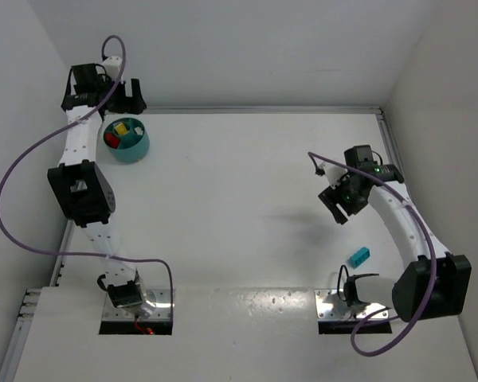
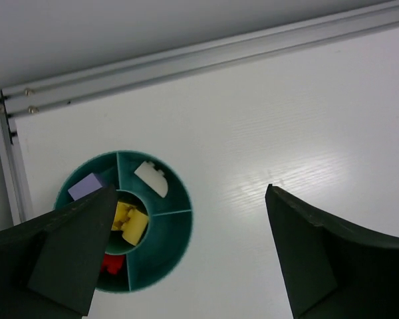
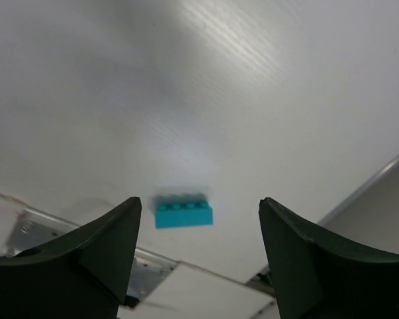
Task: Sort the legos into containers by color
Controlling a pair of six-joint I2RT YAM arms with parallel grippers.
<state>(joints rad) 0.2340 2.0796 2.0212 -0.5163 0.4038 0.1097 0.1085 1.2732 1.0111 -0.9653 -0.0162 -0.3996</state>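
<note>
The right gripper lowers back onto the cyan brick (image 1: 359, 257) (image 3: 184, 216) next, one finger by each short end of the brick.
The round teal bowl (image 1: 139, 150) stands at the far left of the table. In the left wrist view its compartments (image 2: 161, 249) hold yellow bricks (image 2: 132, 222) in the centre, a red brick (image 2: 112, 262), a purple brick (image 2: 88, 186) and a white piece (image 2: 151, 178). My left gripper (image 1: 123, 99) (image 2: 189, 193) is open and empty, above and just beyond the bowl. A cyan brick (image 1: 359, 256) (image 3: 183, 214) lies alone on the table at the near right. My right gripper (image 1: 341, 208) (image 3: 199, 201) is open and empty, raised above the table just beyond that brick.
An aluminium rail (image 1: 263, 109) (image 2: 206, 56) runs along the table's far edge, and another (image 1: 390, 143) along the right edge. White walls close in on the left, back and right. The arms' metal base plates (image 1: 334, 306) sit at the near edge.
</note>
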